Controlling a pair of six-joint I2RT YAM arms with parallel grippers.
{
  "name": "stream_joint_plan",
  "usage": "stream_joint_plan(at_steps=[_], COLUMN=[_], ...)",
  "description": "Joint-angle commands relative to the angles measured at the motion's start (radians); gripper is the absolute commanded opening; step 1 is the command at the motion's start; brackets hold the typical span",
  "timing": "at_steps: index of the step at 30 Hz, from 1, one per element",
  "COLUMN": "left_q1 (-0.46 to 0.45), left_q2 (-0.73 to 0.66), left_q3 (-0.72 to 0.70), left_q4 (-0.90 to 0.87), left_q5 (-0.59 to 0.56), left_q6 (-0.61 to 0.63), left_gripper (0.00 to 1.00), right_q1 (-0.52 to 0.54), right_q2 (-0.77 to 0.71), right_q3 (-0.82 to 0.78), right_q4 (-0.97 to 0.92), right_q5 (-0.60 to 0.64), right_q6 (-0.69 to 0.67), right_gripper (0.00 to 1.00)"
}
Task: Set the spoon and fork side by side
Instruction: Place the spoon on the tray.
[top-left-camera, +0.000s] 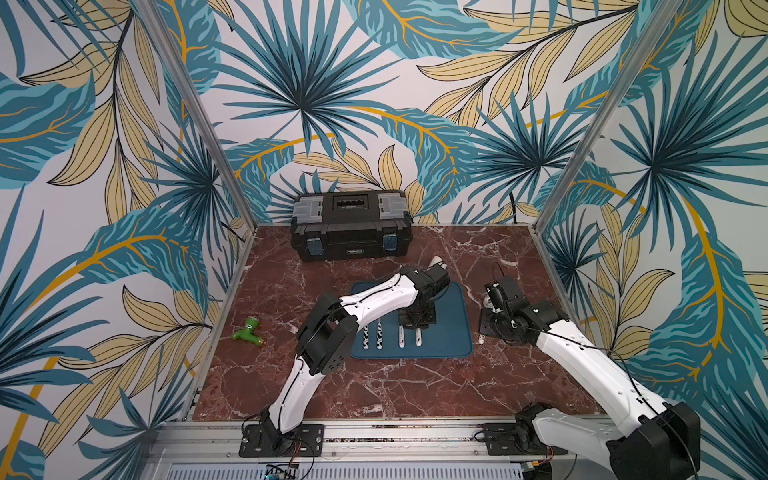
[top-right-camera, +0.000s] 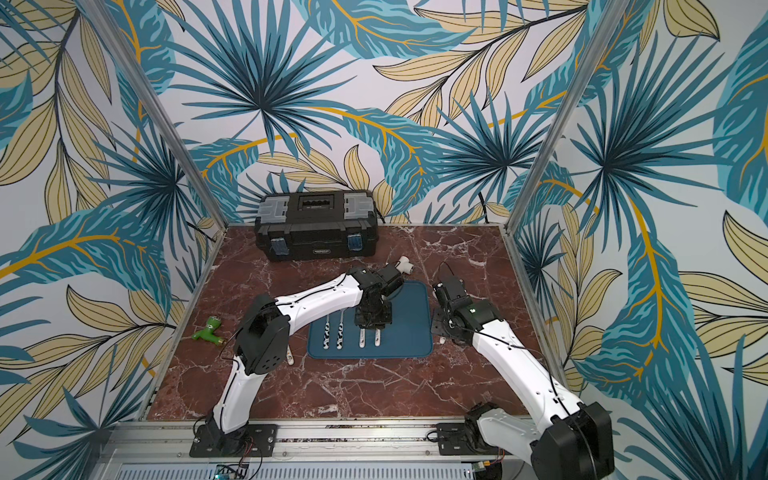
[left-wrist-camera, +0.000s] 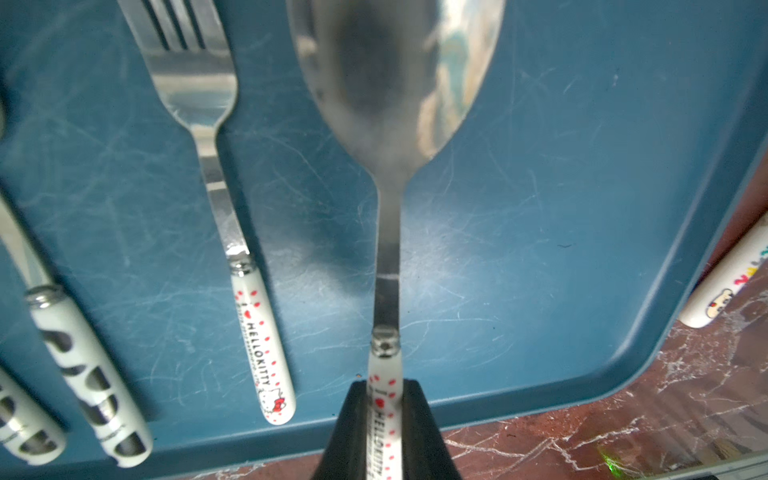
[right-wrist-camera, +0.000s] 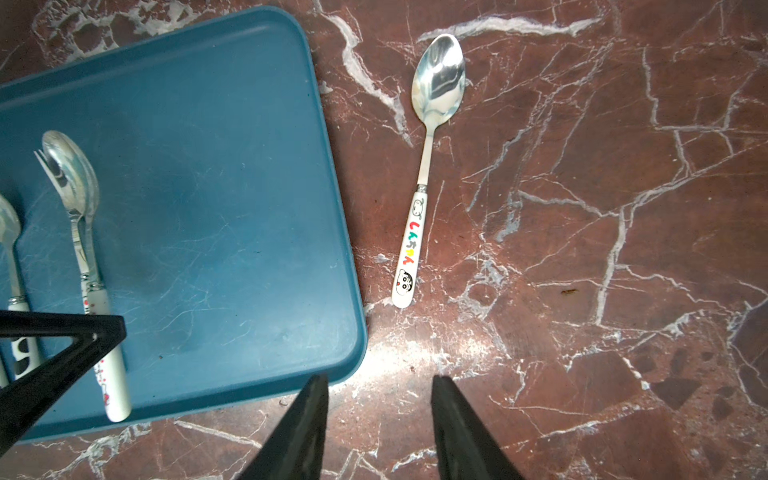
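Next, the left gripper brings the spoon down onto the bare tray beside the fork and releases the spoon's handle, since that spot lies below the gripper.
A spoon (left-wrist-camera: 390, 83) with a white, red-dotted handle is pinched at the handle by my shut left gripper (left-wrist-camera: 384, 390). It hangs just over the blue tray (left-wrist-camera: 540, 208), bowl away from the jaws. The matching fork (left-wrist-camera: 216, 166) lies flat on the tray right beside it and roughly parallel. In a top view the left gripper (top-left-camera: 417, 322) stands over the tray (top-left-camera: 453, 332), with the spoon handle (top-left-camera: 418, 337) and fork handle (top-left-camera: 402, 338) poking out below it. My right gripper (right-wrist-camera: 379, 380) is open and empty above the marble by the tray's corner (right-wrist-camera: 228, 166).
Two cow-patterned utensils (top-left-camera: 372, 336) lie on the tray's left part. A cartoon-handled spoon (right-wrist-camera: 415, 232) lies on the marble right of the tray. A white handle (top-right-camera: 291, 358) shows left of the tray. A black toolbox (top-left-camera: 351, 226), a green toy (top-left-camera: 249, 330) and a white pipe piece (top-left-camera: 437, 262) are around.
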Motion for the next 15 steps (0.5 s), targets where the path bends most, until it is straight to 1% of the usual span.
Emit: stream_joint_plan(at_steps=[1, 15], left_q1=[0.005, 0.019], left_q2=[0.018, 0.063], left_q3=[0.021, 0.016], left_q4=[-0.012, 0.005], left_q5=[-0.011, -0.025], left_q6=[-0.023, -0.025], left_gripper=[0.05, 0.05], right_q1=[-0.007, -0.014], right_q2=[-0.014, -0.016], right_q3=[-0.025, -0.033], right_q4=[-0.004, 0.014], right_q5=[-0.017, -0.032], right_q6=[-0.019, -0.025], right_gripper=[0.47, 0.47])
